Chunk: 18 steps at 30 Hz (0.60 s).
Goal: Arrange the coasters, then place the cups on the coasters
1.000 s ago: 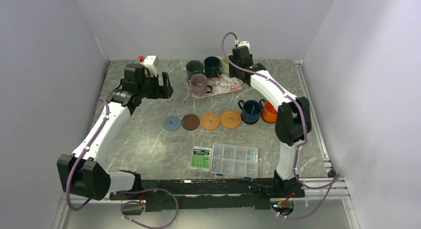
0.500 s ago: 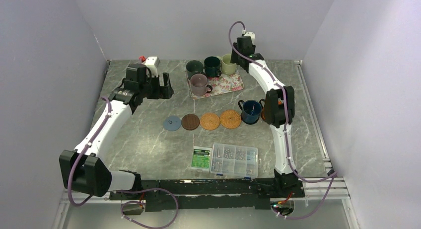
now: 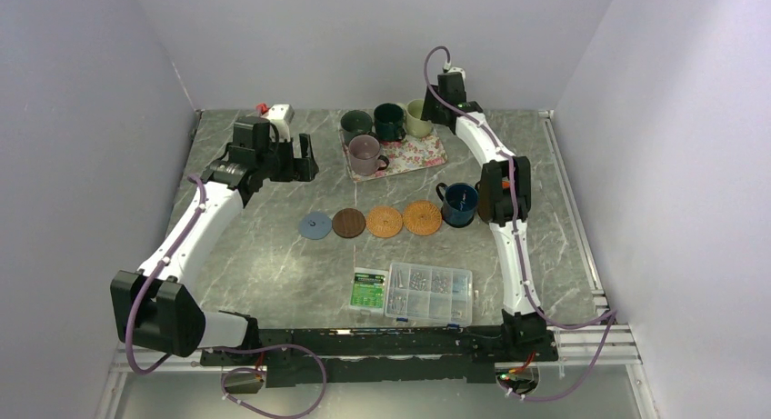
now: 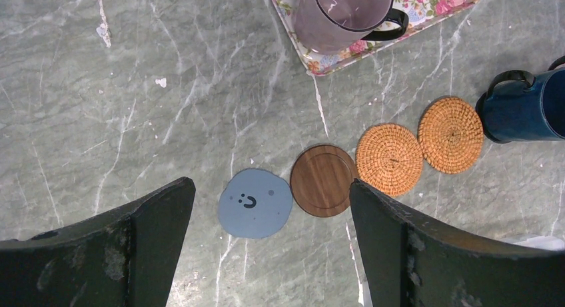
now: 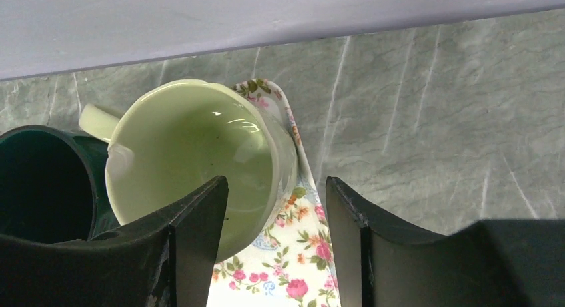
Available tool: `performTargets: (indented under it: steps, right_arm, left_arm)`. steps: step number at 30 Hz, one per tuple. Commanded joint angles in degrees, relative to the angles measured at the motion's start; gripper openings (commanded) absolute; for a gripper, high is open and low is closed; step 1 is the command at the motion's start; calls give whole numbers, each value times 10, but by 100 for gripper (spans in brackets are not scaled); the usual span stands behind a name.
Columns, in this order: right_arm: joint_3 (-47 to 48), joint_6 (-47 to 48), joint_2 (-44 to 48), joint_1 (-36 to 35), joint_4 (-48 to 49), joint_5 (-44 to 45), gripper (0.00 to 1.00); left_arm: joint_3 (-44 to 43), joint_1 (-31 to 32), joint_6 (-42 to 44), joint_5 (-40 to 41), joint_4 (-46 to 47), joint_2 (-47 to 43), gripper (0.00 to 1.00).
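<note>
I need to keep my right gripper where it is next and close it on the pale green cup's side opposite the cup's handle.
Four coasters lie in a row: light blue, dark brown and two woven tan. The navy cup stands at the row's right end. My right arm hides the orange cup. On the floral tray stand the mauve cup, a dark grey-green cup, a dark teal cup and the pale green cup. My right gripper is partly open, its fingers straddling the pale green cup's right wall. High over the light blue coaster, my left gripper is open and empty.
A clear screw box and a green packet lie near the front. A white device sits at the back left. The back wall is close behind the tray, and a metal rail runs along the table's right edge.
My right arm has stretched toward the back wall; its elbow now covers the orange cup. Its gripper has moved to the pale green cup's right wall. The left arm has barely moved.
</note>
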State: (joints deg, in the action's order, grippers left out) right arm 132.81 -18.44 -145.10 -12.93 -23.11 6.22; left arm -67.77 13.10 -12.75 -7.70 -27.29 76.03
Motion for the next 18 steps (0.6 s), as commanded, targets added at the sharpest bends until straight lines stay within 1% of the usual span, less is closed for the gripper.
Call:
performTargets:
  steps: [1, 8, 14, 18]
  right_arm:
    - [24, -11, -1, 3, -7, -12, 58]
    - [-15, -8, 27, 4, -19, 43, 53]
    - [-22, -7, 33, 8, -27, 41, 38]
    - [-23, -15, 35, 10, -37, 46, 31]
  left_arm:
    - [-9, 0, 5, -11, 10, 1, 92]
    - [-9, 0, 3, -15, 11, 2, 92]
    - [-9, -1, 3, -17, 10, 3, 92]
    - [-10, 0, 4, -16, 8, 5, 92]
